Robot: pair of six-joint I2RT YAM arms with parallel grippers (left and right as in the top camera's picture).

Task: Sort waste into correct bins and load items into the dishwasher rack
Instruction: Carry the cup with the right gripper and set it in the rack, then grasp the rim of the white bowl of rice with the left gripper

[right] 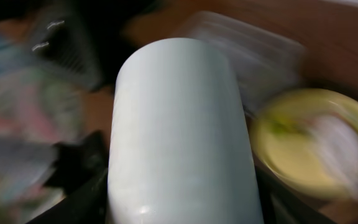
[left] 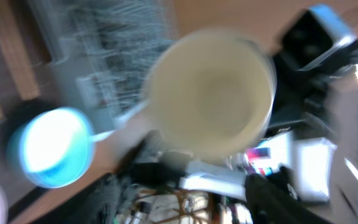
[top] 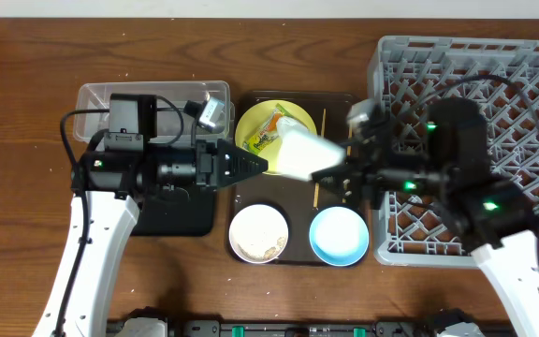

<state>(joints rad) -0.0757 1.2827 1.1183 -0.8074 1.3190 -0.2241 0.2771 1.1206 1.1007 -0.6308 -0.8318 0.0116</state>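
Note:
I should move my right gripper away from the brown tray and put the white cup (top: 302,154) down on the near part of the dishwasher rack, because the slots that show are empty.
My right gripper (top: 328,174) is shut on the small white cup (top: 302,154) and holds it on its side above the brown tray. The cup fills the right wrist view (right: 179,130). My left gripper (top: 255,167) points at the cup's mouth (left: 210,93) from the left, with its fingers apart and empty. The yellow plate (top: 255,122) holds the green-and-yellow wrapper (top: 268,139) and a white tissue (top: 291,124) partly hidden by the cup. The pink-and-white bowl (top: 258,234) holds rice grains. The light blue bowl (top: 338,236) sits beside it. A chopstick (top: 323,118) shows past the plate.
The grey dishwasher rack (top: 531,75) fills the right side. The clear tub (top: 157,95) is at the back left, and the black tray (top: 181,213) lies under my left arm. The plate and bowls sit on the dark brown serving tray (top: 298,97). Both wrist views are blurred.

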